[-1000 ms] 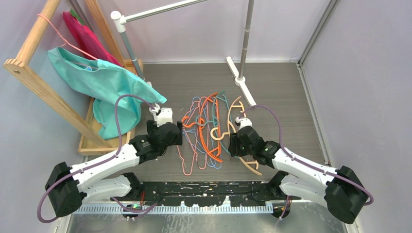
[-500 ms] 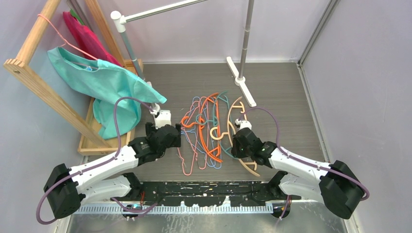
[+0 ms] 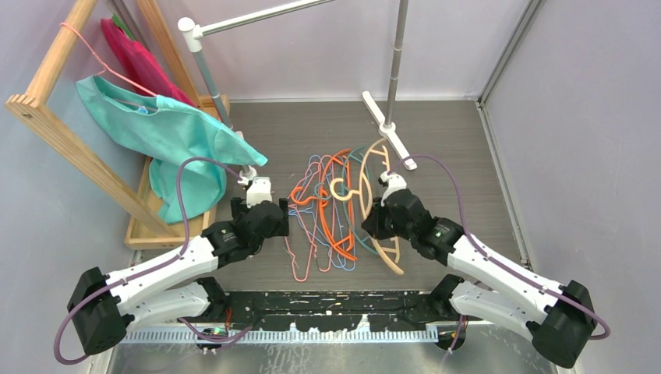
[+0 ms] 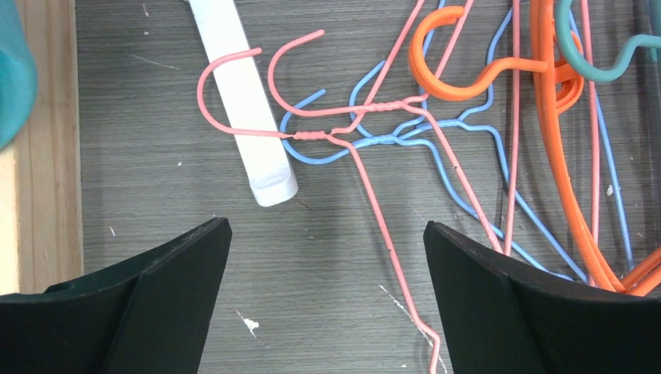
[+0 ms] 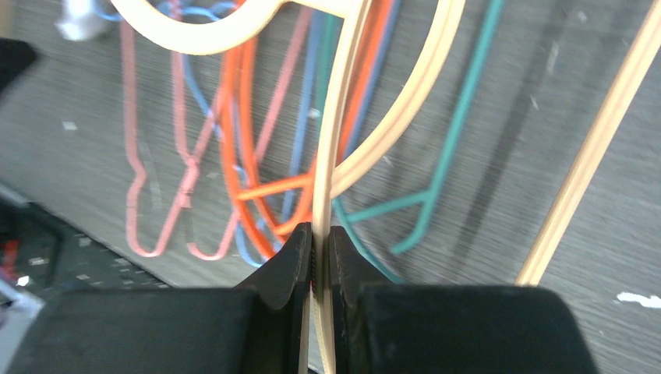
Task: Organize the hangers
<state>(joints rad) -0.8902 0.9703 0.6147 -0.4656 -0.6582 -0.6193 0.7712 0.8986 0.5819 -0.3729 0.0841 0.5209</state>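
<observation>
The right gripper lifts up and outward next, hooks the cream hanger (image 3: 389, 253) over the bare silver bar (image 3: 309, 5) and releases, since the bar is above and outward of it.
A pile of hangers (image 3: 323, 210) lies mid-table: thin pink wire (image 4: 374, 202) and light-blue wire (image 4: 468, 183) ones, thick orange (image 4: 546, 140) and teal (image 4: 600, 58) ones. My right gripper (image 3: 374, 218) is shut on one arm of the broad cream hanger (image 3: 389, 253) and holds it tilted over the pile's right side. In the right wrist view the cream bar (image 5: 334, 156) runs between the closed jaws of that gripper (image 5: 320, 238). My left gripper (image 3: 262, 202) is open and empty at the pile's left edge. In the left wrist view it (image 4: 325, 234) straddles a pink wire arm.
The silver rail's white foot (image 3: 390, 128) lies behind the pile, and another white foot (image 4: 243, 101) is just ahead of my left gripper. A wooden rack (image 3: 70, 148) with a teal shirt (image 3: 171, 136) and a pink garment (image 3: 140, 58) stands at the left. Walls close the back and right.
My right gripper has raised the cream hanger and swung it away from me, so its hook now hangs over the pile. My left gripper has hardly moved.
</observation>
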